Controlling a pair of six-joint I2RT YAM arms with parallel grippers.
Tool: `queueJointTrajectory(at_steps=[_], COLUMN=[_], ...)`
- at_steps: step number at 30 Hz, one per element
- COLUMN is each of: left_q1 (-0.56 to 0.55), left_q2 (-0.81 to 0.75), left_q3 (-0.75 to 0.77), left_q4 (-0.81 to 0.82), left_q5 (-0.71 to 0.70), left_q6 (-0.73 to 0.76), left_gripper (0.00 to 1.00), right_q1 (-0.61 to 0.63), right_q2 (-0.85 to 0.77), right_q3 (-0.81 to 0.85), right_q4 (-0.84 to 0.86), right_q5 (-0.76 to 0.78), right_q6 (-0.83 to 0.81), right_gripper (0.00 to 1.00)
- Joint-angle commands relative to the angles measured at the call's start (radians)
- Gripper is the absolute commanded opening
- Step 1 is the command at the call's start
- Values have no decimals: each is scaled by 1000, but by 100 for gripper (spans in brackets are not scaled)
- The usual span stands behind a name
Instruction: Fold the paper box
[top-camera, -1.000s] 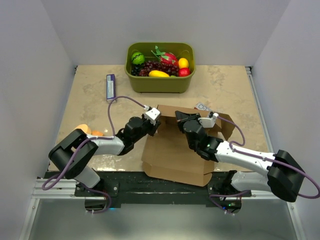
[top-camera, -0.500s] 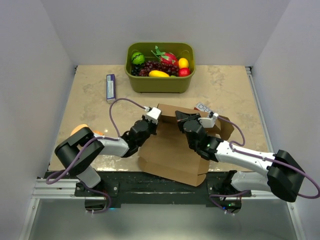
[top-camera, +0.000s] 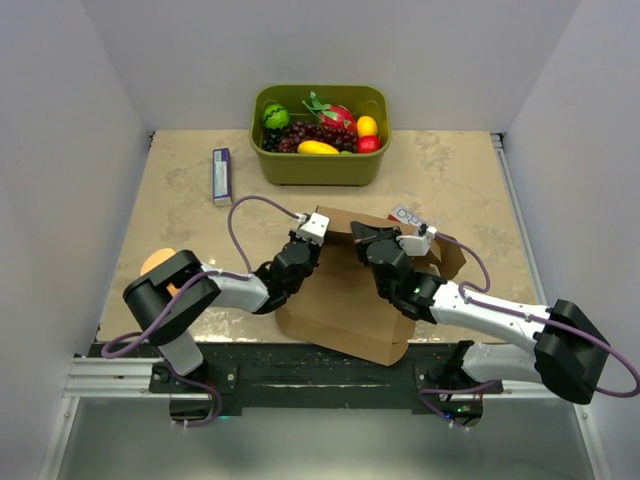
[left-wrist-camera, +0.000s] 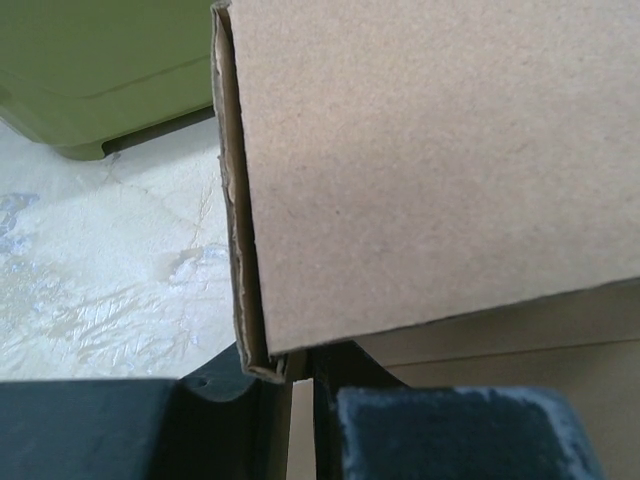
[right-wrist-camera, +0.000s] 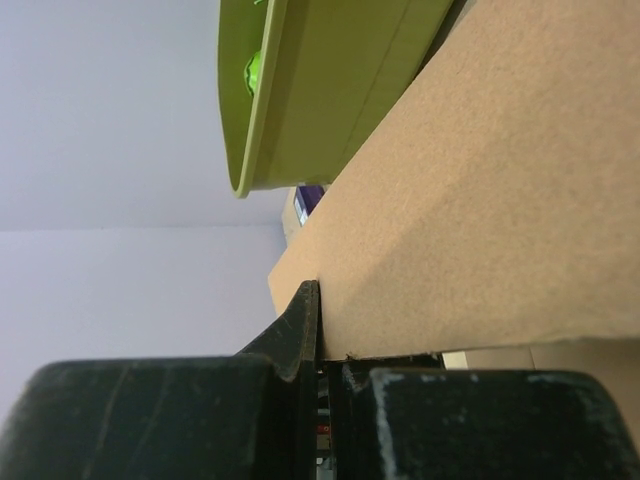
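The left gripper draws the upright flap to its left in the top view next and releases it, as bare tabletop by the purple packet (left-wrist-camera: 120, 270) lies there.
The paper box (top-camera: 345, 300) is a brown cardboard sheet lying partly folded in the middle of the table. Its near edge hangs over the table's front. My left gripper (top-camera: 306, 248) is at the box's back left corner. In the left wrist view it (left-wrist-camera: 295, 375) is shut on the doubled edge of an upright flap (left-wrist-camera: 430, 170). My right gripper (top-camera: 366, 244) is at the box's back edge, just right of the left one. The right wrist view shows it (right-wrist-camera: 328, 350) shut on a thin cardboard panel (right-wrist-camera: 500, 220).
An olive-green tub (top-camera: 320, 150) of fruit stands at the back centre, close behind the box, and shows in both wrist views (left-wrist-camera: 90, 60) (right-wrist-camera: 320, 100). A purple packet (top-camera: 221, 173) lies at back left. An orange object (top-camera: 155, 262) sits behind the left arm. A white tag (top-camera: 405, 214) lies by the box's right flap.
My left gripper has slid right to the box's back left corner and closed on the flap. The box's near left part has shifted slightly left. The right arm has stayed put.
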Motion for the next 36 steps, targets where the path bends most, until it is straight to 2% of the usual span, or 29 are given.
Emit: queueJointTrajectory(at_steps=[1,3,4,5,6,8,9,11,12,15,18,20,23,28,36], left_q1=[20,27,41,50,66,115,130,182,197,251,300,333,357,394,429], left_q2=[-28,-48,-68,-79,-97,-123,-151,-179,-203,-242,-262,-265,-271,-259,-254], left_q3=[32,46,53,70,78,92,93,96,99,110,127,142,147,147,144], left_q4=[-43,-122,-159,-201,-283,-360,-424,-478,-533,-627,-704,-732,-758,-769,-770], left_q5=[-57,-29,8,29,77,129,178,227,262,307,370,399,414,424,424], left_q6=[63,31,17,8,-3,-36,-47,-61,-64,-55,-56,-67,-72,-69,-64], left_gripper=[0,0,0,0,0,0,0,0,0,0,0,0,0,0,0], right_q1=[19,19,18,19,19,18,18,15,13,-42,-184,-260,-271,-286,-317], right_q2=[4,-17,-28,-43,-74,-111,-129,-181,-195,-233,-215,-180,-186,-295,-319], right_q3=[11,19,19,16,14,13,13,26,39,108,174,201,175,114,135], right_q4=[-148,-133,-124,-114,-93,-62,-29,1,-31,-148,-282,-346,-403,-410,-509], right_q5=[-41,-33,-27,-24,-16,-21,-30,-65,-71,-141,-348,-404,-354,-297,-220], right_q6=[-100,-144,-205,-244,-325,-440,-574,-711,-800,-934,-1008,-1036,-1082,-1086,-1125], right_gripper=[5,19,40,50,65,72,77,80,84,90,94,94,96,98,98])
